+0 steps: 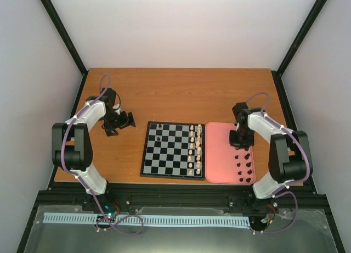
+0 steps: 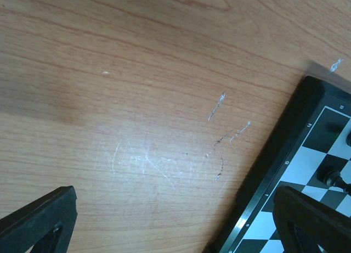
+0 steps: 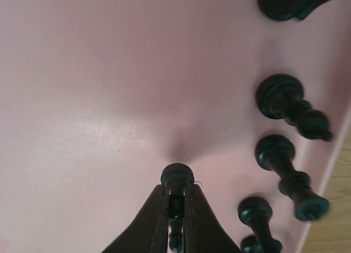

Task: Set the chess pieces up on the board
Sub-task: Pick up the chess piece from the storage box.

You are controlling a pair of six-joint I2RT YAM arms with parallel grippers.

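Observation:
The square on the near side of the board's black pieces is empty, so my right gripper should rise, cross left in the top view and lower there.
My right gripper point(image 3: 176, 190) is shut on a small black chess piece point(image 3: 177, 176), whose round base sticks out past the fingertips, just above the pink tray point(image 3: 82, 99). Several more black chess pieces point(image 3: 274, 151) stand upright along the tray's right part point(image 1: 244, 165). The board point(image 1: 143, 154) lies mid-table, with two black pieces point(image 1: 158, 131) near its far left corner. My left gripper point(image 1: 120, 125) hangs open over bare wood to the left of the board, nothing between its fingers point(image 2: 38, 220). The board's corner point(image 2: 285, 154) shows at the right of the left wrist view.
Cream-white pieces point(image 1: 194, 149) stand in two columns along the board's right side. The pink tray point(image 1: 219, 154) lies right against the board's right edge. Black frame posts rise at the table's far corners.

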